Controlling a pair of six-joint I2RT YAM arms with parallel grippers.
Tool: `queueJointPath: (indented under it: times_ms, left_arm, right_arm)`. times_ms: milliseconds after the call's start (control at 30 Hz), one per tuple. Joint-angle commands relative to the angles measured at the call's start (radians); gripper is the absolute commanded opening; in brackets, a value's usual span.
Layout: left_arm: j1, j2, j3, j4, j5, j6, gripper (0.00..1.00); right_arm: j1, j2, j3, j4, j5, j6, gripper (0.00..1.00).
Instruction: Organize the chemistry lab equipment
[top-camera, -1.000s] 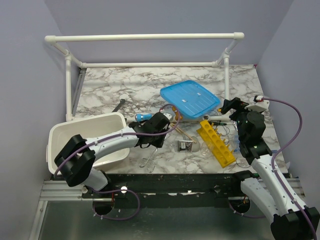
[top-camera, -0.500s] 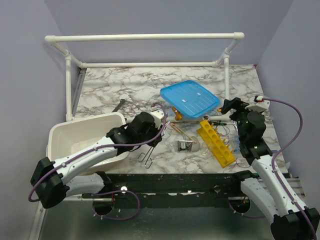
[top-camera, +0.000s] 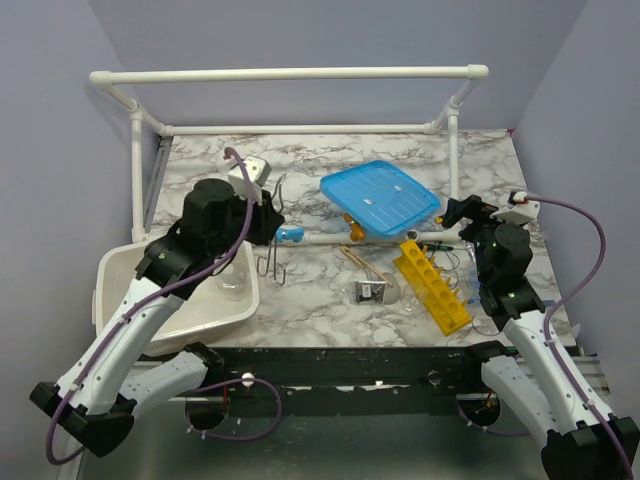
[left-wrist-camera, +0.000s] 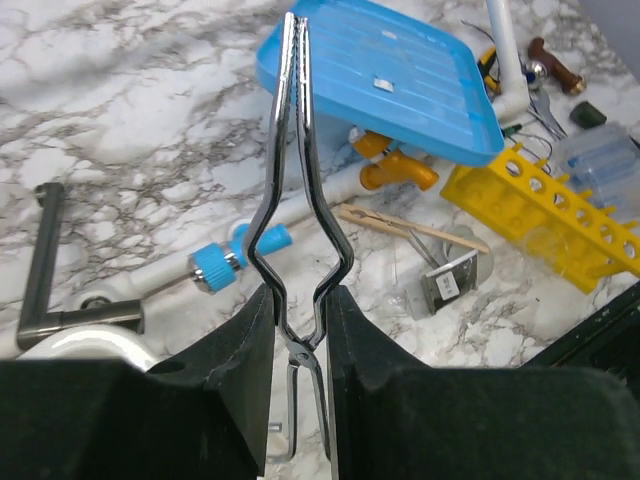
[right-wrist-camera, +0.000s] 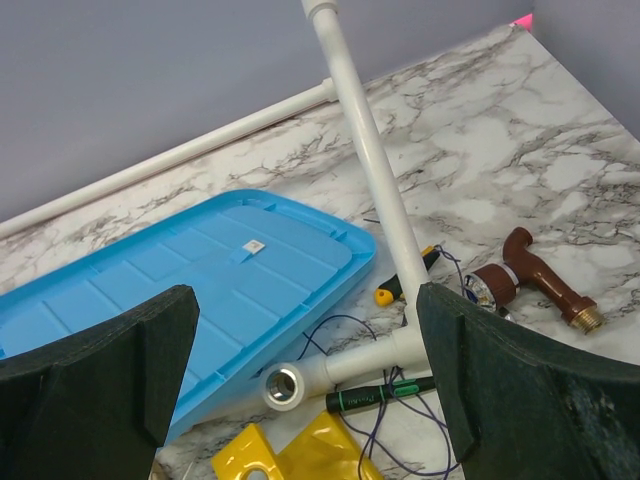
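Next, my left gripper carries the tongs (top-camera: 272, 258) back and down to the tub's bare bottom, below it and to its left in the top view, and releases them.
My left gripper (top-camera: 268, 226) is shut on the metal scissor tongs (top-camera: 272, 258) and holds them in the air at the white tub's right edge. In the left wrist view the tongs (left-wrist-camera: 298, 180) are pinched near their pivot between my fingers (left-wrist-camera: 235, 350), with the tips pointing away. The yellow test-tube rack (top-camera: 432, 285), the thin wooden sticks (top-camera: 365, 262) and a clear glass flask (top-camera: 385, 292) lie right of centre. A small glass beaker (top-camera: 232, 285) sits in the tub. My right gripper (top-camera: 462, 212) is open and empty above the rack's far end; in the right wrist view (right-wrist-camera: 305, 340) nothing is between the fingers.
The big white tub (top-camera: 130, 262) stands at the front left. The blue lid (top-camera: 380, 198) lies at the back centre, against a white pipe frame (top-camera: 300, 73). A blue-capped pipe (top-camera: 292, 235), a black-and-green screwdriver (right-wrist-camera: 385, 395), purple wire and a brown fitting (right-wrist-camera: 520, 275) lie around it.
My left arm has lifted the tongs off the table and carried them left and back, up beside the tub. The right arm has not moved.
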Motion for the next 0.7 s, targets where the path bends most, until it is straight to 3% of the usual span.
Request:
queueJointPath:
  times_ms: [0, 100, 300, 467, 667]
  left_arm:
    - [0.132, -0.064, 0.078, -0.123, 0.088, 0.058, 0.0]
    - [0.207, -0.071, 0.125, -0.195, 0.051, 0.095, 0.0]
    - [0.383, -0.138, 0.106, -0.211, 0.121, 0.118, 0.0]
    - [0.499, -0.175, -0.007, -0.226, -0.015, 0.068, 0.0]
    - [0.694, -0.238, -0.161, -0.2, 0.022, -0.016, 0.0]
  right_arm:
    - [-0.004, 0.006, 0.031, -0.013, -0.03, -0.002, 1.0]
    - [-0.004, 0.007, 0.033, -0.015, -0.029, -0.003, 1.0]
    - [-0.004, 0.008, 0.033, -0.014, -0.025, -0.003, 1.0]
    - [-0.005, 0.013, 0.035, -0.014, -0.031, -0.003, 1.0]
    - [-0.005, 0.01, 0.033, -0.015, -0.032, -0.003, 1.0]
